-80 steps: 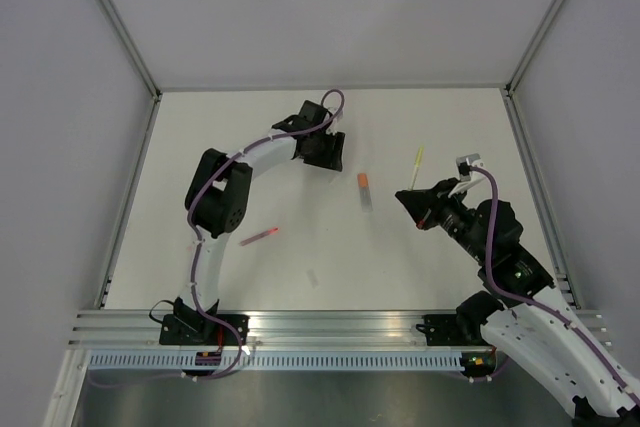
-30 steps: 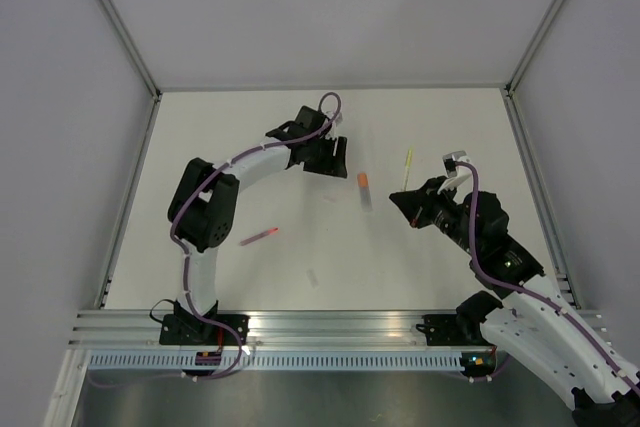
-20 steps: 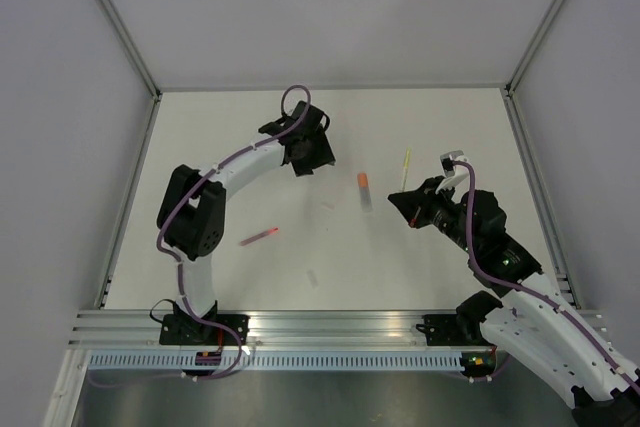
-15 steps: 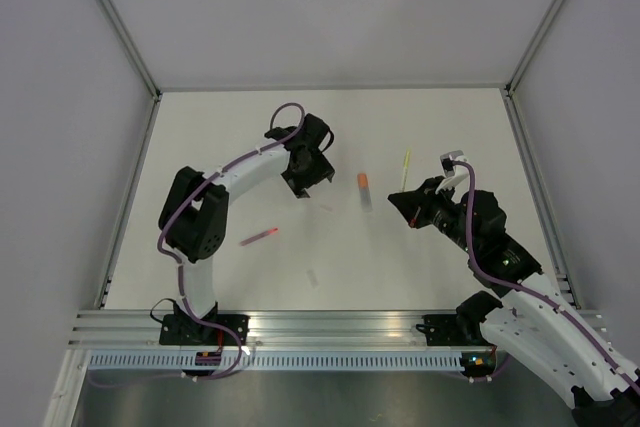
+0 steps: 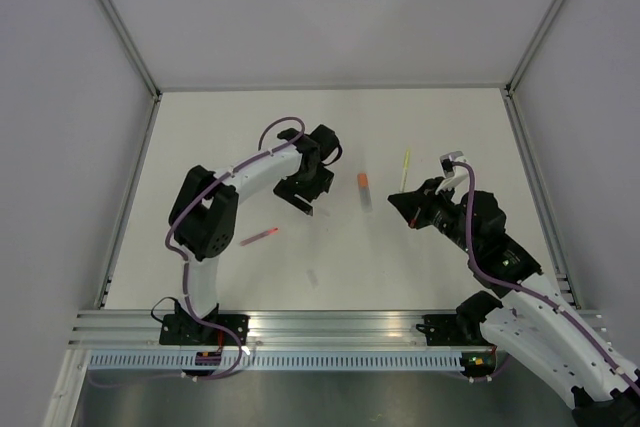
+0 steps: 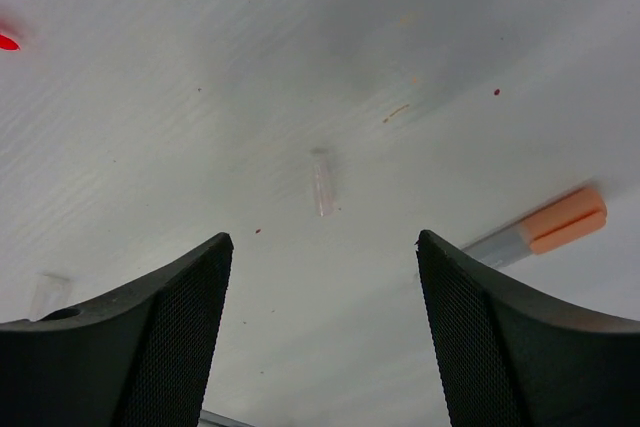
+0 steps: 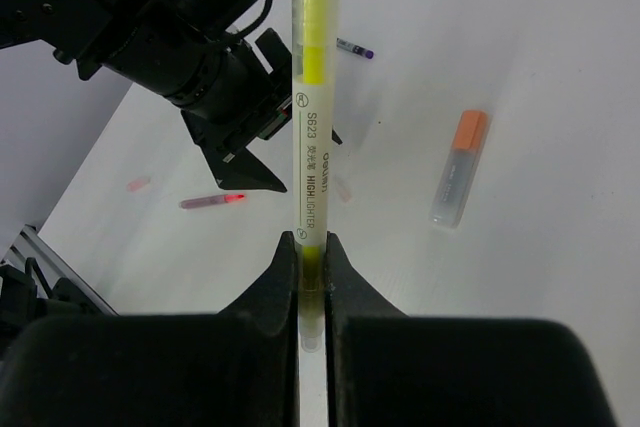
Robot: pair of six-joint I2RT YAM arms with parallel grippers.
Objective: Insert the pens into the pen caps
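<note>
I should lower my left gripper with its fingers open, one on either side of the small clear pen cap (image 5: 322, 212) (image 6: 322, 184), which is below, midway between them.
My right gripper (image 7: 310, 237) is shut on the lower end of a pale yellow highlighter pen (image 7: 310, 117), which sticks out ahead of the fingers; from above the pen (image 5: 405, 165) points toward the far side. An orange pen cap on a greyish clear sleeve (image 5: 363, 187) lies on the table between the arms, also in the right wrist view (image 7: 458, 169). My left gripper (image 5: 303, 197) hangs open just left of it, jaws wide with nothing between them (image 6: 322, 237); the orange cap (image 6: 565, 222) shows beside its right finger. A red-pink pen (image 5: 259, 237) lies nearer the left arm.
A small clear cap (image 6: 322, 182) lies on the table ahead of the left jaws, another clear piece (image 5: 313, 275) nearer the front. A dark purple pen (image 7: 355, 47) lies beyond the left gripper. Aluminium rails (image 5: 130, 57) and grey walls ring the white table (image 5: 450, 127).
The left gripper has swung from the far side toward the near middle, turned downward and opened wider. The right arm holds still with the yellow pen.
</note>
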